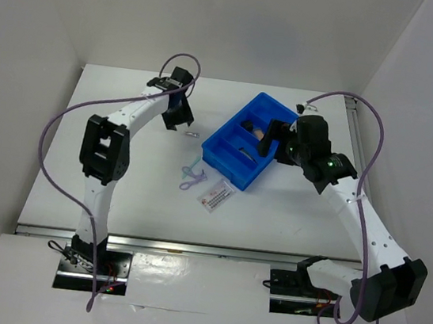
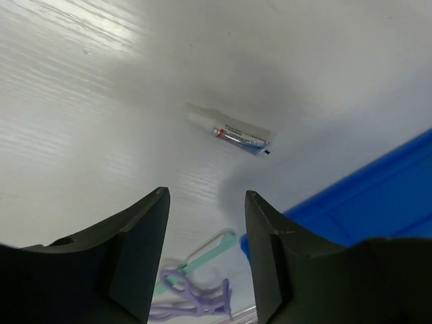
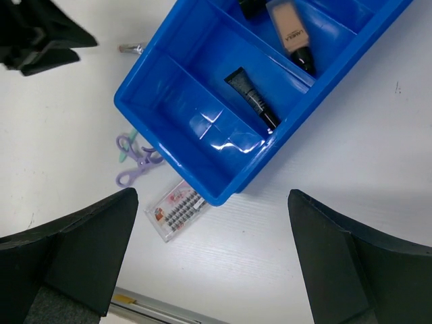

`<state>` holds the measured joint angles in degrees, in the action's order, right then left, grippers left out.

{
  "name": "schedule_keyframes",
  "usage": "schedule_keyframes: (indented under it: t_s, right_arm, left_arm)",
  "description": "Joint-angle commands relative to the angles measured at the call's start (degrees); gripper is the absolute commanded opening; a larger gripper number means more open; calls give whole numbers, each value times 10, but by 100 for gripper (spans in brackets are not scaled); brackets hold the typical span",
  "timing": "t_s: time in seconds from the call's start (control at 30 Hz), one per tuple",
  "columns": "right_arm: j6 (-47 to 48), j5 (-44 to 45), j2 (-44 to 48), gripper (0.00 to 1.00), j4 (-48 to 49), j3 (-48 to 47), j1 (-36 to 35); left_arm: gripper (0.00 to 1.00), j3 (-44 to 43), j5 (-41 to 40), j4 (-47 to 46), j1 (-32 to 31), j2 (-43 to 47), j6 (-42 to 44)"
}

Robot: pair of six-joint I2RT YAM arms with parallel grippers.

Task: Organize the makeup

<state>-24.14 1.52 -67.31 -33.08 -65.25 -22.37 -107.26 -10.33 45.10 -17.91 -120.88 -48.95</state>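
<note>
The small tube lies beyond the left gripper's open fingers, so the left gripper will move down next to the tube's printed body, beside its pale end.
The blue tray (image 1: 219,155) holds a tan-and-black tube (image 3: 290,32) and a dark tube (image 3: 251,98) in separate compartments. My right gripper (image 3: 212,197) is open and empty, hovering above the tray's right side. On the table lie a small clear tube (image 2: 236,133), a lilac looped tool, a thin green tool (image 2: 197,287) and a flat white packet with red print (image 3: 177,210). My left gripper (image 2: 206,197) is open and empty above the table, near the small tube (image 1: 191,134).
The lilac tool (image 1: 191,176) and the packet (image 1: 216,195) lie just left of the tray's near end. White walls enclose the table at the back and sides. A metal rail (image 1: 189,247) runs along the table's front edge.
</note>
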Motion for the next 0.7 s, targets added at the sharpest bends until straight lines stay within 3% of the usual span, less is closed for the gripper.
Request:
schedule_keyframes:
  t_s: [0.0, 0.17, 0.27, 0.47, 0.67]
  right_arm:
    - [5, -5, 3, 100, 18, -28, -10]
    - [0, -5, 16, 100, 7, -33, -10]
    - [0, -5, 16, 100, -5, -44, -10]
    - [0, -5, 16, 100, -5, -44, -10]
    - [0, -5, 10, 100, 3, -27, -10]
  left_arm:
    - [62, -57, 41, 52, 2, -60, -58]
    - [85, -88, 28, 63, 2, -104, -134]
    - [88, -94, 33, 63, 2, -113, -160]
    - [83, -115, 15, 63, 2, -155, -201]
    - [74, -210, -21, 133, 2, -215, -254]
